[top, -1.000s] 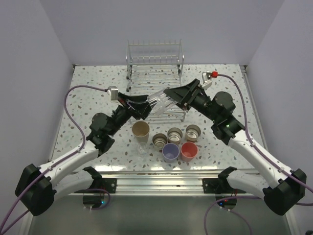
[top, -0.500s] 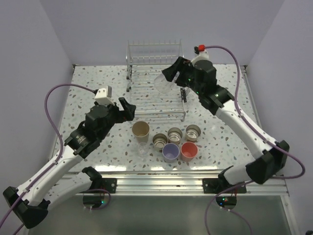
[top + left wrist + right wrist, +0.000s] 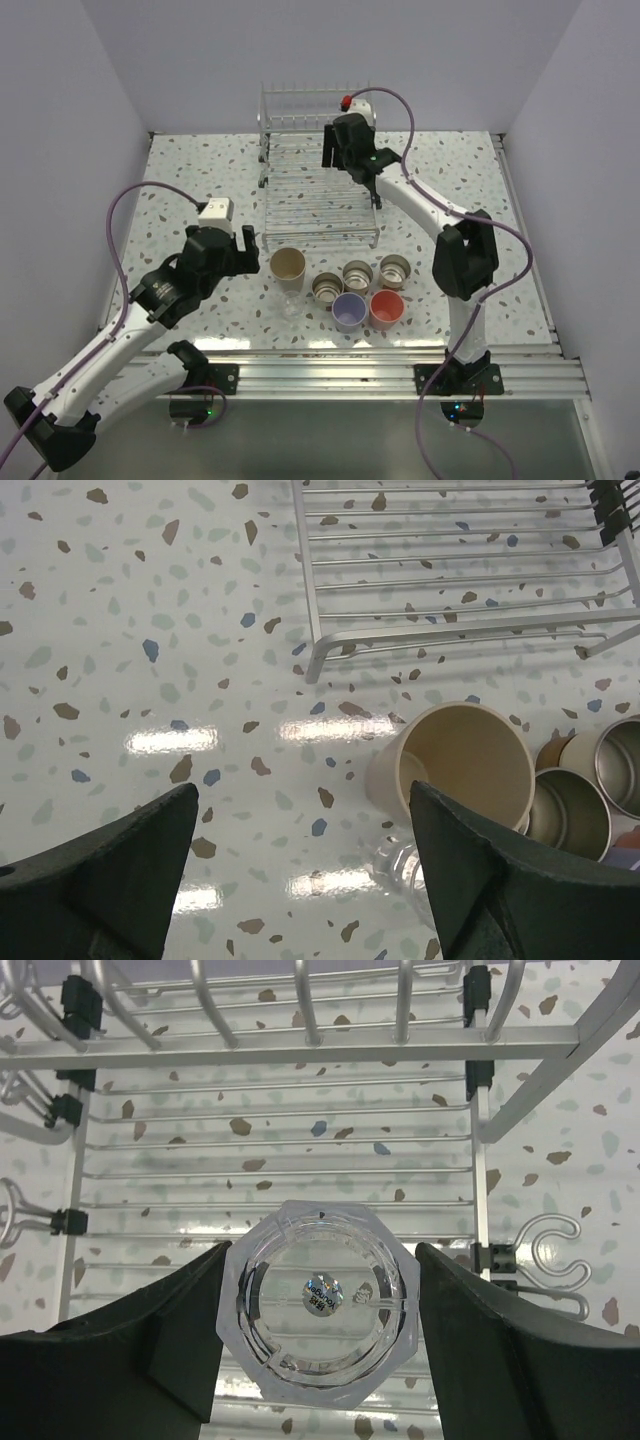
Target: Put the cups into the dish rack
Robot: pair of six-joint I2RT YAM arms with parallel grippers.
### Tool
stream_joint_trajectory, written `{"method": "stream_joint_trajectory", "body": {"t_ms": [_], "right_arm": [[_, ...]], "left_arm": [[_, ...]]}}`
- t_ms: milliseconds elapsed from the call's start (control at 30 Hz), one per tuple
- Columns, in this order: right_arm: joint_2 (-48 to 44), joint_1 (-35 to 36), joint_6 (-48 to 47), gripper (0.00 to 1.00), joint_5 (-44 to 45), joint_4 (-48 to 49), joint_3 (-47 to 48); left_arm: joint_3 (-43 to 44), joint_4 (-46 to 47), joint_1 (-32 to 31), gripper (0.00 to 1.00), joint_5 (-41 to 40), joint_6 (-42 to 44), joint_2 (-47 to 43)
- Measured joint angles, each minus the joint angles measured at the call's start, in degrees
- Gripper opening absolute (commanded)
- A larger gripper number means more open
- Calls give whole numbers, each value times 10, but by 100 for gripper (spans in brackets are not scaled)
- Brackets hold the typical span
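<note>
Empty wires by the rack's side bar (image 3: 420, 1200) lie below my right gripper, right in the wrist view. My right gripper moves across and down to release next.
My right gripper (image 3: 338, 158) is over the back right part of the silver wire dish rack (image 3: 300, 215). It is shut on a clear cup (image 3: 318, 1303), seen base-on with a small sticker, just above the rack's wires (image 3: 280, 1165). My left gripper (image 3: 250, 243) is open and empty above the table, left of the beige cup (image 3: 288, 266). In the left wrist view the gripper (image 3: 300, 880) frames mostly bare table, with the beige cup (image 3: 470, 765) and a second clear cup (image 3: 412, 872) by its right finger. Three metallic cups (image 3: 326, 288) (image 3: 357, 273) (image 3: 394, 270), a lavender cup (image 3: 348, 311) and a coral cup (image 3: 386, 309) stand in front of the rack.
The rack's raised slotted back rail (image 3: 315, 100) stands against the far wall. Its front corner (image 3: 318, 660) lies just beyond the beige cup. White walls close in the speckled table (image 3: 180, 190) on the left, right and back.
The two grippers met at the clear cup by the rack's front. The right one carried it down and back over the rack. The left one let go and drew back toward the near left.
</note>
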Motion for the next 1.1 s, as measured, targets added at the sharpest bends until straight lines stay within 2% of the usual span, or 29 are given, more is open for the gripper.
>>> {"method": "stream_joint_trajectory", "body": {"t_ms": [233,533,933,967,1067,1100], "right_arm": [[57,-17,-8,0,33,27,37],[135,-62,23,0,27,78,49],[157,-69,28,0,49,101,70],[162,-69,28,9,49,100,77],[176,-69,26,25,50,99,96],[176,-69,26,39,51,99,98]], "left_arm": [[-1,-4,0,89,2,30,-22],[-10,3,0,91,10,44,-45],[-14,6,1,91,23,55,-42],[-14,6,2,91,25,56,-42],[-14,7,4,91,28,57,-44],[-14,7,5,92,28,57,-45]]}}
